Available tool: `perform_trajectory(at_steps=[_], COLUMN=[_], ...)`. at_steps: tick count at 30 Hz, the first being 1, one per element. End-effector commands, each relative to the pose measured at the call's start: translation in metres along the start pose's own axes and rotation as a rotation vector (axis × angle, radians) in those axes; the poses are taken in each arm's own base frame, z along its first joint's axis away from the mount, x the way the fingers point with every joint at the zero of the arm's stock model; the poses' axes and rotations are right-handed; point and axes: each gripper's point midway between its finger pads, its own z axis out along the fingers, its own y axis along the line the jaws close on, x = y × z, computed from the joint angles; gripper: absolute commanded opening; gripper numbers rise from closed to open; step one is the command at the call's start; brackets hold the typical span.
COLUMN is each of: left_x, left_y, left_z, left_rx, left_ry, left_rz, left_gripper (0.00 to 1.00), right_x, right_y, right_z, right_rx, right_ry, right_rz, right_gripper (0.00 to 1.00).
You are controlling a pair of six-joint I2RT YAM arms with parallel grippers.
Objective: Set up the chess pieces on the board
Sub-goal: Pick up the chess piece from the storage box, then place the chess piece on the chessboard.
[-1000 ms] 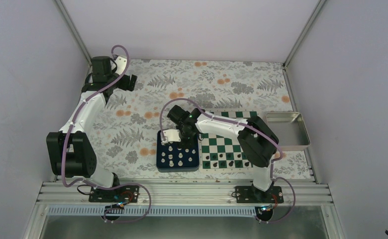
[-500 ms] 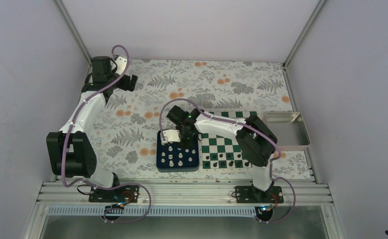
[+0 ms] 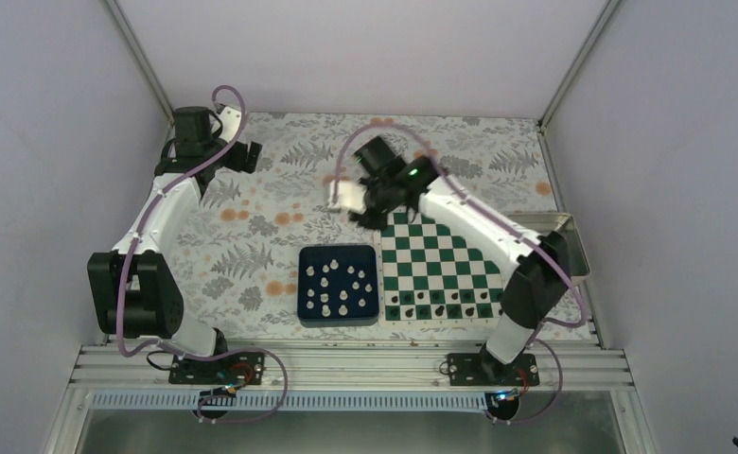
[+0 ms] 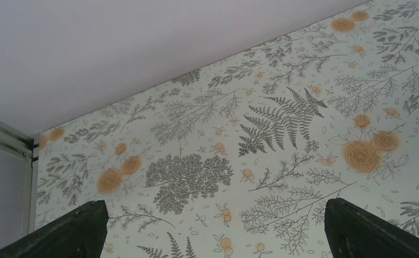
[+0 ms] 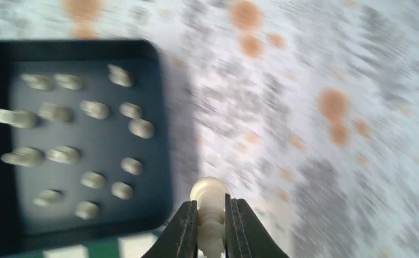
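My right gripper moves along the board's far edge next, then down onto the middle of the far row (image 3: 430, 218), because black pieces line the near rows.
The green and white board (image 3: 441, 251) lies right of centre. Several white chess pieces (image 3: 339, 284) lie in a dark blue tray (image 3: 305, 284) left of it; the right wrist view shows them blurred (image 5: 94, 110). My right gripper (image 3: 365, 216) hangs above the cloth by the board's far-left corner. In the right wrist view it (image 5: 211, 207) is shut on one white piece (image 5: 209, 193). My left gripper (image 3: 247, 156) is at the far left, away from the board. Its fingers (image 4: 73, 231) stand wide apart and hold nothing.
Small black pieces (image 3: 438, 305) line the board's near rows. A shiny metal tray (image 3: 573, 248) sits right of the board, partly behind my right arm. A flowered cloth (image 3: 280, 189) covers the table. Walls close in on three sides.
My right arm has lifted off the blue tray and swung up and away toward the board's far-left corner, carrying a white piece. The left arm has not moved.
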Motion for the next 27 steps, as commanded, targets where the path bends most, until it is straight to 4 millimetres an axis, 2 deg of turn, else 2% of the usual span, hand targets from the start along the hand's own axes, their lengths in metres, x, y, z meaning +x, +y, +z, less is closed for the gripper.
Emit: perform_trajectory(at_steps=[1,6,9,13,21,27], left_x=[-0.006,-0.007,-0.007,-0.006,-0.005,-0.004], left_y=[-0.001,-0.001,0.000,-0.001,0.000,-0.001], left_z=[-0.006,-0.008,-0.008,-0.008,-0.008,-0.008], left_rx=[-0.006,-0.011,-0.014,-0.014,-0.015,-0.013], left_ry=[-0.024,-0.029,-0.028,-0.026,-0.023,-0.024], left_rz=[0.021,0.021,0.022,0.022,0.023,0.024], left_gripper=[1.00,1.00,1.00,1.00,1.00,1.00], right_x=[0.065,0.142,0.179,0.224,0.277,0.295], right_y=[-0.062,-0.102,-0.113,-0.116,-0.107,-0.099], right_z=[-0.036,-0.033,-0.025,-0.009,0.013,0.019], right_rx=[0.105,0.127,0.115,0.077,0.038,0.011], right_ry=[0.073,0.163,0.202,0.247,0.353,0.378], right_rz=[0.126,0.248,0.308,0.388,0.468,0.503], right_gripper=[0.10,0.10,0.09,0.09,0.09,0.09])
